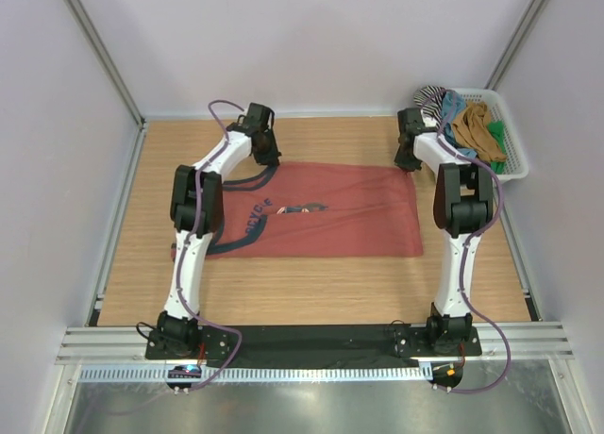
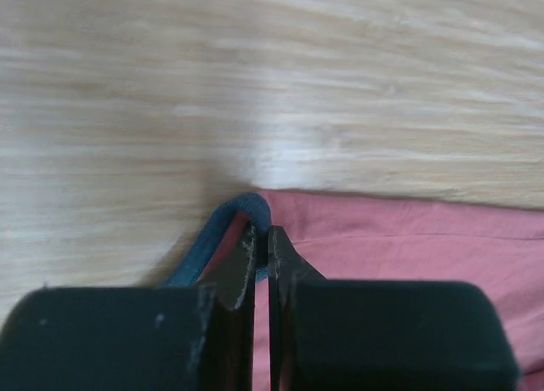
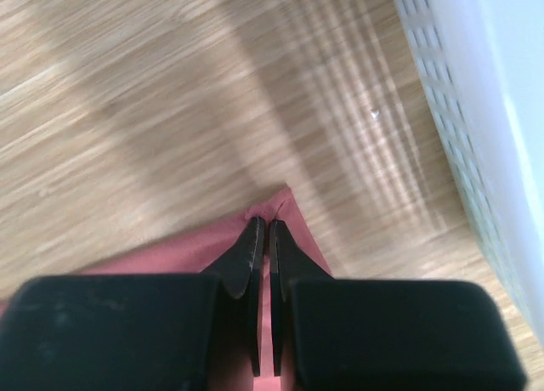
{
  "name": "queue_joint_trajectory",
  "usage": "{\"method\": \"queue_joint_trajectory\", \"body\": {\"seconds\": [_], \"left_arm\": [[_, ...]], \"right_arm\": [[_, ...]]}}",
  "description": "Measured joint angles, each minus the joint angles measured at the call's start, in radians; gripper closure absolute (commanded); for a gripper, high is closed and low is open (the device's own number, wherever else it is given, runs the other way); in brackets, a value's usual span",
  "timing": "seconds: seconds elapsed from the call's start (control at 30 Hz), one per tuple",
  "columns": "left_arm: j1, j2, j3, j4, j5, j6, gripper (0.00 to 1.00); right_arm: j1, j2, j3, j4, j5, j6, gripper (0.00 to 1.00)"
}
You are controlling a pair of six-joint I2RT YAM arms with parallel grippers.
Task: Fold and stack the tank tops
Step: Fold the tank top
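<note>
My right gripper carries the pinched corner back over the shirt next and releases it by the near hem corner (image 1: 416, 250), since the tank top lies spread flat.
The rust-red tank top (image 1: 340, 222) lies spread flat on the wooden table, its chest print facing up and its navy-trimmed straps toward the left. My left gripper (image 1: 267, 158) is at its far left edge, shut on the strap's navy trim (image 2: 234, 212); the tips (image 2: 262, 231) pinch the looped fabric. At the far right corner my right gripper (image 1: 408, 160) is shut on the red cloth (image 3: 170, 255), with the corner bunched at the tips (image 3: 262, 223). An ochre-brown tank top (image 1: 477, 127) lies in the basket with striped (image 1: 429, 96), blue (image 1: 453, 106) and green (image 1: 497, 132) ones.
The white slotted basket (image 1: 514, 156) stands at the back right corner, close to the right arm; its wall (image 3: 476, 110) fills the right of the right wrist view. White walls enclose the table on three sides. Bare wood lies in front of the shirt.
</note>
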Motion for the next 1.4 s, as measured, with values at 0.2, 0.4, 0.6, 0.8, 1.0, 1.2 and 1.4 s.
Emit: {"method": "queue_joint_trajectory", "body": {"seconds": [0.2,0.4,0.6,0.8,1.0,1.2,1.4], "left_arm": [[0.008,-0.117,-0.195,0.067,0.003,0.0,1.0],[0.006,-0.296,-0.389,0.14,0.002,0.0,1.0],[0.004,-0.48,-0.551,0.205,-0.001,-0.003,1.0],[-0.016,-0.642,-0.741,0.241,-0.011,-0.005,1.0],[-0.069,-0.789,-0.924,0.256,-0.045,-0.027,1.0],[-0.125,-0.925,-1.058,0.264,-0.092,-0.057,1.0],[-0.17,-1.011,-1.165,0.279,-0.137,-0.081,1.0]], "right_arm": [[0.003,-0.111,-0.089,0.003,-0.027,0.005,0.99],[0.012,-0.288,-0.201,0.027,-0.042,0.021,0.99],[0.016,-0.445,-0.351,0.058,-0.062,0.04,0.99],[0.017,-0.559,-0.504,0.063,-0.072,0.057,0.99],[0.017,-0.714,-0.65,0.075,-0.084,0.07,0.99],[0.017,-0.88,-0.775,0.082,-0.102,0.083,0.99],[0.017,-0.985,-0.888,0.082,-0.126,0.087,0.99]]}}
